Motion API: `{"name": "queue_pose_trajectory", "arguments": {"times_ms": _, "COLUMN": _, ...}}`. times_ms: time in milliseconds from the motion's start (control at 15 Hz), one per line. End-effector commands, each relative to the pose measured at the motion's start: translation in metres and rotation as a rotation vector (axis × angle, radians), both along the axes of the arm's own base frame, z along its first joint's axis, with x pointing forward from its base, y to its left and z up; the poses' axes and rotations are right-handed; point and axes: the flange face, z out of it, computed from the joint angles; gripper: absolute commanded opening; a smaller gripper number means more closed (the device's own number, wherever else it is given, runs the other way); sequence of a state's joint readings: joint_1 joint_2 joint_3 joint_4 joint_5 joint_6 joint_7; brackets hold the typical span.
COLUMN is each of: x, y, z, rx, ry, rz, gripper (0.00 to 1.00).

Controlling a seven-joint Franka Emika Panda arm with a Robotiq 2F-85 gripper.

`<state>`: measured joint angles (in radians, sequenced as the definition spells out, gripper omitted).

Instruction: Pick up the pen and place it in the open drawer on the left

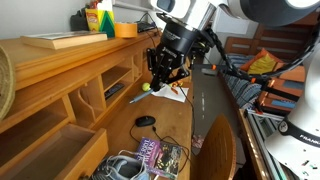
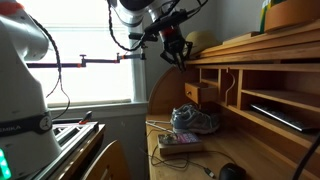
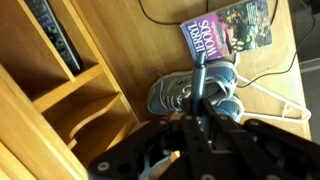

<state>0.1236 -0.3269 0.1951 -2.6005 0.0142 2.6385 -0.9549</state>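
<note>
The open drawer is well away from my gripper, toward the lower left in the first exterior view. My gripper should next carry the pen across and down over it and let go.
In the wrist view my gripper is shut on the pen, a slim dark rod sticking out from between the jaws. Below it lies a pair of grey sneakers. In both exterior views the gripper hangs high above the wooden desk, in front of the cubbyholes. The open drawer, wide, shallow and light brown, sticks out at the lower left of the desk, well away from the gripper. The pen shows in the first exterior view as a thin grey-blue rod sticking out from the jaws to the lower left.
On the desktop lie a black oval mouse, a purple book, grey sneakers and white paper with a small orange item. The cubbyholes line the back. A chair stands near.
</note>
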Motion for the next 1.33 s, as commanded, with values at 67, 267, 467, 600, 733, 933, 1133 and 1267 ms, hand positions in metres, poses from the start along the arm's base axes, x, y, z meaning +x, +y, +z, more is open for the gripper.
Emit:
{"name": "queue_pose_trajectory", "arguments": {"times_ms": 67, "x": 0.022, "y": 0.055, "z": 0.002, "rx": 0.001, "ry": -0.023, "rz": 0.021, "gripper": 0.03}}
{"name": "queue_pose_trajectory", "arguments": {"times_ms": 267, "x": 0.037, "y": 0.078, "z": -0.005, "rx": 0.007, "ry": -0.04, "rz": 0.046, "gripper": 0.03}}
{"name": "queue_pose_trajectory", "arguments": {"times_ms": 467, "x": 0.053, "y": 0.097, "z": -0.014, "rx": 0.022, "ry": -0.085, "rz": 0.079, "gripper": 0.03}}
{"name": "queue_pose_trajectory", "arguments": {"times_ms": 600, "x": 0.064, "y": 0.111, "z": -0.019, "rx": 0.03, "ry": -0.111, "rz": 0.097, "gripper": 0.03}}
{"name": "queue_pose_trajectory", "arguments": {"times_ms": 733, "x": 0.072, "y": 0.126, "z": -0.025, "rx": 0.025, "ry": -0.116, "rz": 0.123, "gripper": 0.03}}
{"name": "queue_pose_trajectory", "arguments": {"times_ms": 933, "x": 0.082, "y": 0.142, "z": -0.037, "rx": 0.019, "ry": -0.122, "rz": 0.157, "gripper": 0.03}}
{"name": "queue_pose_trajectory", "arguments": {"times_ms": 1133, "x": 0.09, "y": 0.154, "z": -0.047, "rx": 0.021, "ry": -0.141, "rz": 0.181, "gripper": 0.03}}
{"name": "queue_pose_trajectory", "arguments": {"times_ms": 1267, "x": 0.095, "y": 0.159, "z": -0.054, "rx": 0.025, "ry": -0.157, "rz": 0.187, "gripper": 0.03}}
